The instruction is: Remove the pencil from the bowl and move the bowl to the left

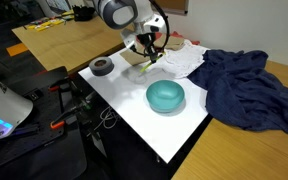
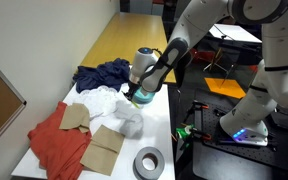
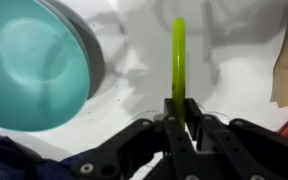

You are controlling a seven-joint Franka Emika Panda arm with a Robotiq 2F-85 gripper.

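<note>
My gripper lowers the pencil (image 1: 146,64) a little next, slightly toward the bowl, then opens while still above the white surface beside the bowl, letting the pencil drop.
The teal bowl (image 1: 165,96) sits empty on the white board (image 1: 124,100). It also shows at the left of the wrist view (image 3: 29,65), and partly behind the gripper in an exterior view (image 2: 140,97). My gripper (image 1: 151,52) is shut on the yellow-green pencil (image 3: 178,60) at one end. The pencil sticks out past the fingertips (image 3: 180,112) over the white surface, away from the bowl. In an exterior view the pencil (image 1: 146,64) hangs below the gripper, above the board behind the bowl.
A dark grey tape ring (image 1: 103,67) lies at the board's far corner (image 2: 149,161). A dark blue cloth (image 1: 249,90) is beside the bowl. A white cloth (image 1: 184,58), a red cloth (image 2: 59,140) and brown card pieces (image 2: 104,150) lie further along.
</note>
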